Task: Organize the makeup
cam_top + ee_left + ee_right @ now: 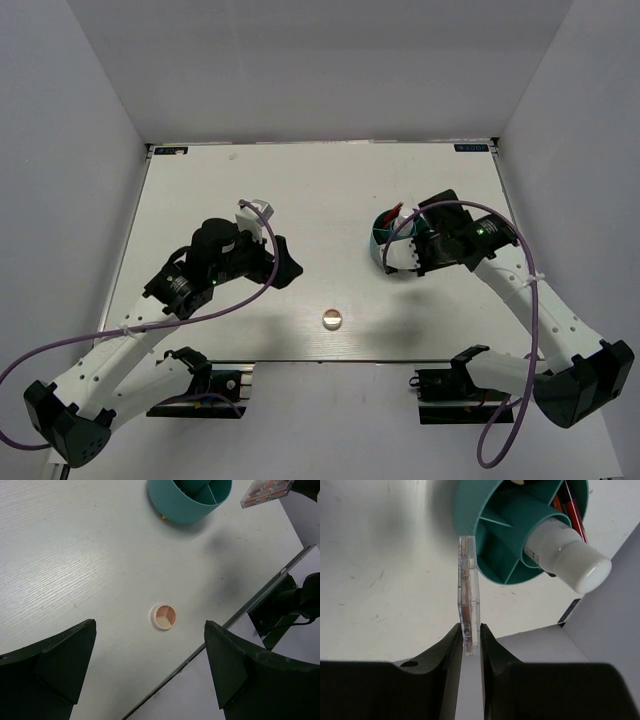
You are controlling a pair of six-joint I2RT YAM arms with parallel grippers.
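Note:
Next, my right gripper moves over the container's rim, lowers the palette on edge inside and releases it. The container's section nearest the palette stands empty.
The teal round divided container (380, 236) stands right of the table's centre. In the right wrist view the container (492, 527) holds a white bottle (567, 555) and thin red and black pencils (571, 507). My right gripper (470, 630) is shut on the square pinkish palette (468, 590), held on edge just above the container's rim. From the left wrist the palette (266, 491) shows beside the container (190, 497). The small round pinkish compact (332, 319) lies alone near the front edge. My left gripper (150, 625) is open and empty above the table, with the compact (163, 617) below it.
The table's front edge (250, 605) runs close in front of the compact, with the arm bases (445, 382) below it. White walls enclose the table on the left, back and right. My left arm's cable (262, 215) loops over its wrist.

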